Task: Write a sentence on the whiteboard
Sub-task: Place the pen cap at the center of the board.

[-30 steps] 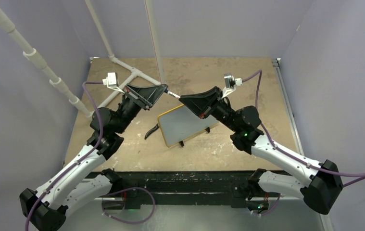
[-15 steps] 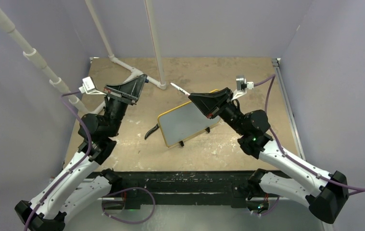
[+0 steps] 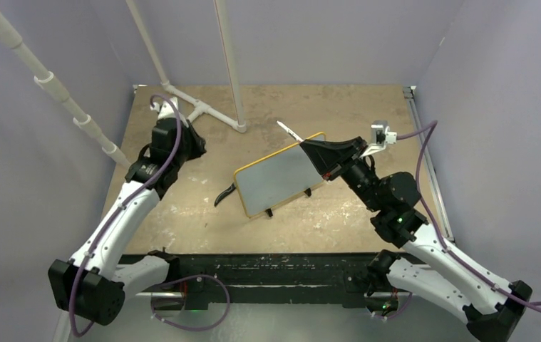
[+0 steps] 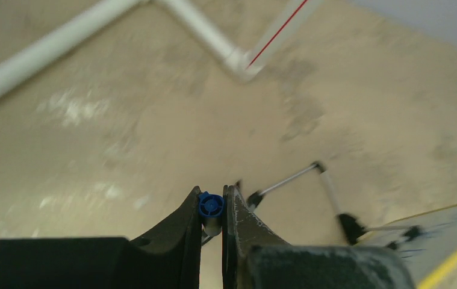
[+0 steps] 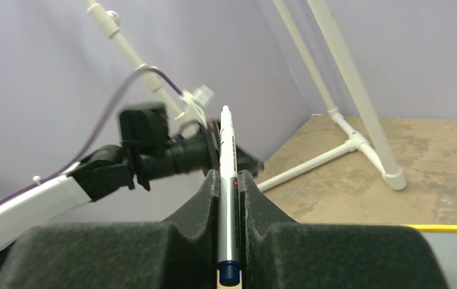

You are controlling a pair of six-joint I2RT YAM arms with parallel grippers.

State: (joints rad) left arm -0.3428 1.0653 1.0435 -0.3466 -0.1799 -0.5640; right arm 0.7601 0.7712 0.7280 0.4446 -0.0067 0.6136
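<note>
The blue marker cap comes down beside the black curved object next, where the table is bare, as my left gripper lowers and draws back to set it there.
The whiteboard (image 3: 274, 179), yellow-framed with two black feet, lies mid-table; its face shows no lettering, so the sentence is not visible. My right gripper (image 3: 308, 147) hovers over the board's right end, shut on a grey-white marker (image 3: 289, 132) that points up and to the left. In the right wrist view the marker (image 5: 228, 144) runs between the fingers (image 5: 209, 198), its blue end nearest the camera. My left gripper (image 3: 194, 142) is far left of the board, shut on a blue marker cap (image 4: 211, 206). The board's yellow corner (image 4: 454, 260) shows in the left wrist view.
A white pipe frame (image 3: 203, 110) stands at the back left, with an upright pole (image 3: 230, 64). A black curved object (image 3: 224, 194) lies just left of the board. Purple walls close in on three sides. The left arm (image 5: 147, 150) shows beyond the marker.
The two grippers met at the marker a second ago. The left one has since swung away to the left with the blue cap. The right one has drawn back right with the uncapped marker.
</note>
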